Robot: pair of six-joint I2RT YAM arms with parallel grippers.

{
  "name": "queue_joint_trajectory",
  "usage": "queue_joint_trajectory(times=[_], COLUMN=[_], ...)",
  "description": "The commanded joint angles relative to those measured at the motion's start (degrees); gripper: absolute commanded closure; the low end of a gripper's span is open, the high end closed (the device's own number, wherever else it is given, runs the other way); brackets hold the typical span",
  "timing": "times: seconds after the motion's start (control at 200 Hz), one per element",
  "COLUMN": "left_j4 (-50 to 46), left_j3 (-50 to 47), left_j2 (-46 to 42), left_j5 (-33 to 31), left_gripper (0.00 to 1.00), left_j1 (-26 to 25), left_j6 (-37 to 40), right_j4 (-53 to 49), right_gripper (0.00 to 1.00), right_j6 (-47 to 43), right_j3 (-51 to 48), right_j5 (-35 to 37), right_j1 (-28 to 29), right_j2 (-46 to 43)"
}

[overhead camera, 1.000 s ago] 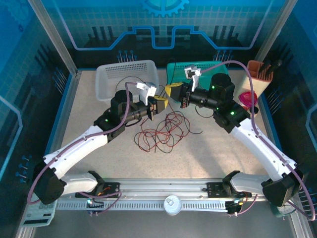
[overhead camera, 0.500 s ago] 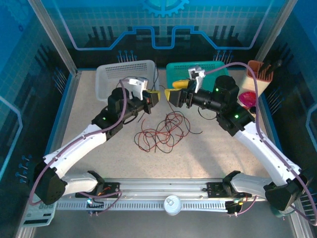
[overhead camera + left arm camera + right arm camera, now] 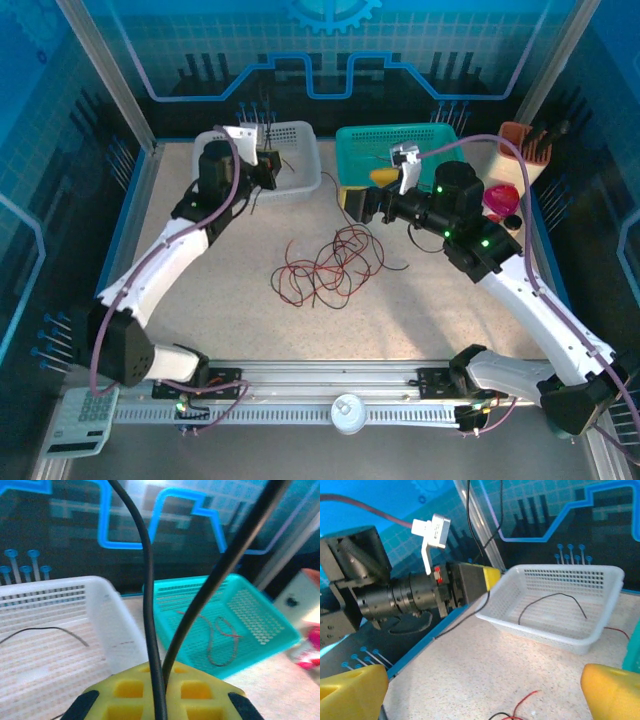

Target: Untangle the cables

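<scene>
Another black cable is already in the white basket, so my left gripper next needs to turn outward and down over the basket's bottom and release the black cable there.
A tangle of thin red and black cables (image 3: 330, 265) lies in loose loops on the middle of the table. My left gripper (image 3: 268, 165) hovers at the white basket (image 3: 300, 180), its yellow fingers (image 3: 125, 695) shut on a black cable (image 3: 150, 605) whose two strands rise from between the pads. In the right wrist view the left gripper (image 3: 470, 582) shows this black cable (image 3: 462, 617) dangling beside the basket's rim (image 3: 540, 630). My right gripper (image 3: 355, 200) is open above the tangle's far edge, with nothing between its yellow fingertips (image 3: 612, 692).
Another black cable (image 3: 552, 600) lies inside the white basket. The teal basket (image 3: 260, 635) at back centre holds a red cable (image 3: 220, 635). An orange holder (image 3: 525, 150) and a pink object (image 3: 500, 200) stand at the right. A calculator (image 3: 85, 415) lies front left.
The left arm has swung back and left from the tangle to the white basket, carrying the black cable. The right gripper has drawn back slightly to the right and opened.
</scene>
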Motion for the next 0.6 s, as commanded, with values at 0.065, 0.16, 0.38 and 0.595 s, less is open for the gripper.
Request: queue_joint_trajectory(times=[0.065, 0.16, 0.38, 0.595], left_j4=[-8.5, -12.1, -18.3, -21.8], left_j3=[9.3, 15.4, 27.2, 35.1], left_j2=[9.2, 15.9, 29.6, 38.0], left_j5=[-7.2, -12.0, -21.3, -30.1], left_gripper=[1.00, 1.00, 1.00, 1.00], left_j1=[3.6, 4.2, 4.8, 4.8], left_j6=[5.0, 7.9, 14.3, 20.8], right_j4=[-3.3, -3.6, -2.5, 1.6], right_gripper=[0.00, 0.00, 0.00, 0.00], right_j6=[-0.4, 0.1, 1.5, 3.5], right_j3=[-0.7, -1.5, -1.3, -1.5], right_j5=[3.9, 5.9, 6.2, 1.8], right_j1=[0.7, 1.3, 2.6, 2.9], right_j2=[0.8, 1.4, 4.8, 9.1])
